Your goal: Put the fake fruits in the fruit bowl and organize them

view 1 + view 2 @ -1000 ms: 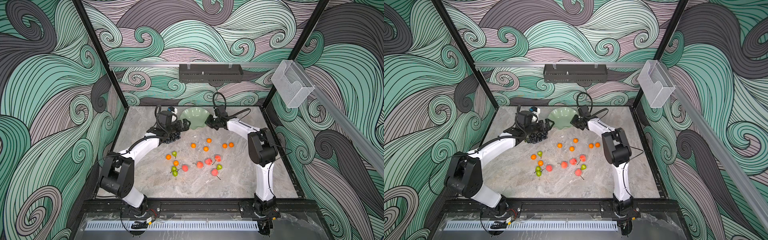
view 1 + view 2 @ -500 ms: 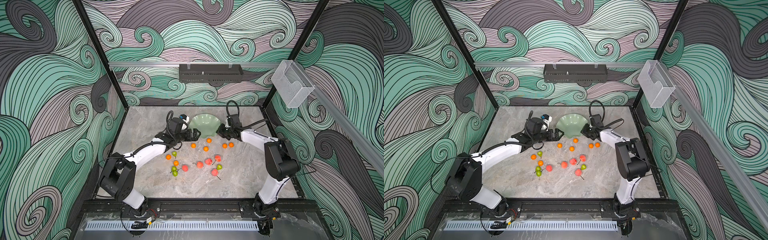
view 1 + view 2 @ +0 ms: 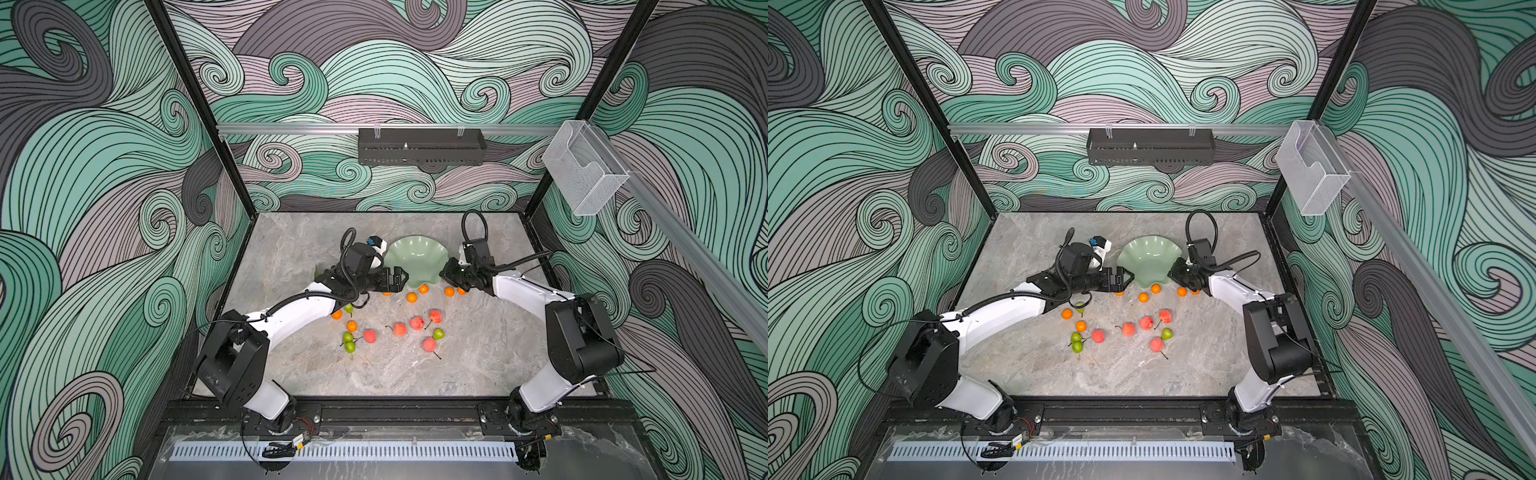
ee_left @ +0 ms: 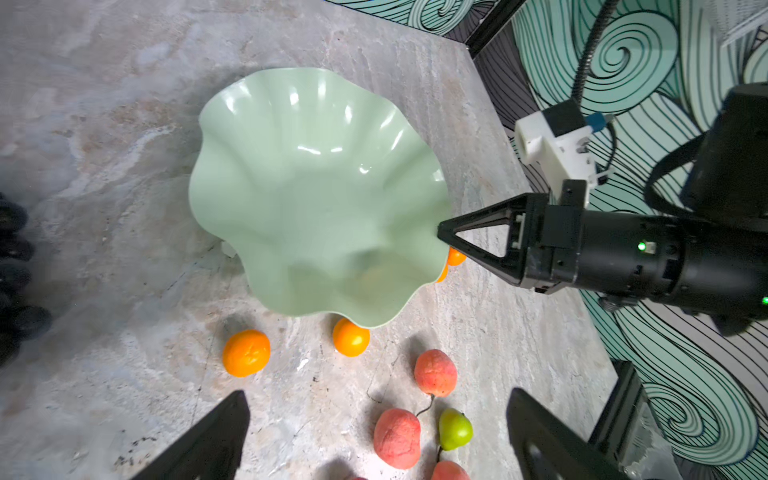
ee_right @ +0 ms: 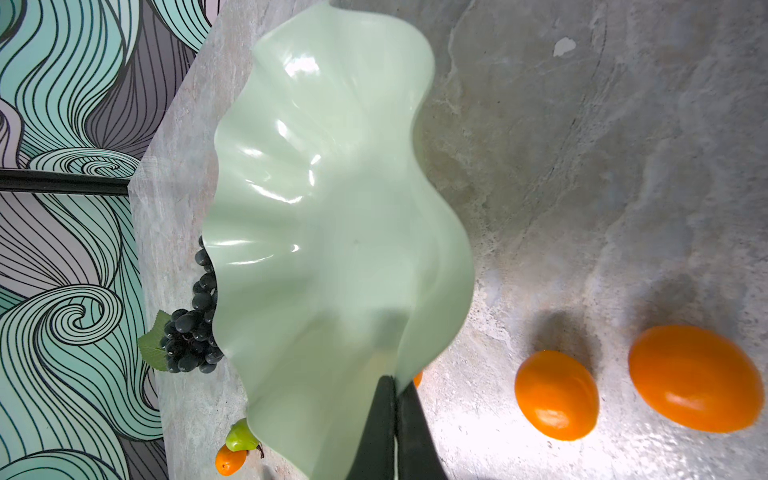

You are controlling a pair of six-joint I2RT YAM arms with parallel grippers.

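Oranges crowd the bowl's near edge. I will move my right gripper and the bowl outward onto the bare tabletop past its far rim [image 3: 405,229] [image 5: 209,96], then let go of the bowl.
The pale green fruit bowl [image 3: 417,259] [image 3: 1150,259] stands empty at the back middle of the table. My right gripper [image 3: 444,274] [image 5: 392,380] is shut on the bowl's right rim [image 4: 432,232]. My left gripper [image 3: 401,276] [image 4: 378,397] hovers open with nothing between its fingers, just off the bowl's front left rim. Several oranges [image 3: 412,297] [image 5: 557,395] lie just in front of the bowl. Pinkish peaches [image 3: 417,323] [image 4: 397,432] and green pears [image 3: 438,333] are scattered further forward. The dark grape bunch [image 5: 191,328] lies left of the bowl; my left arm hides it in both top views.
Two more oranges [image 3: 352,326] and three pears [image 3: 349,343] lie to the right of my left forearm. A black rack [image 3: 422,146] hangs on the back wall and a clear holder [image 3: 584,172] on the right rail. Patterned walls close in the table's back and sides.
My right gripper has drawn the bowl forward and rightward, close to the oranges. My left gripper has moved forward and right along with the bowl, staying open at its left rim.
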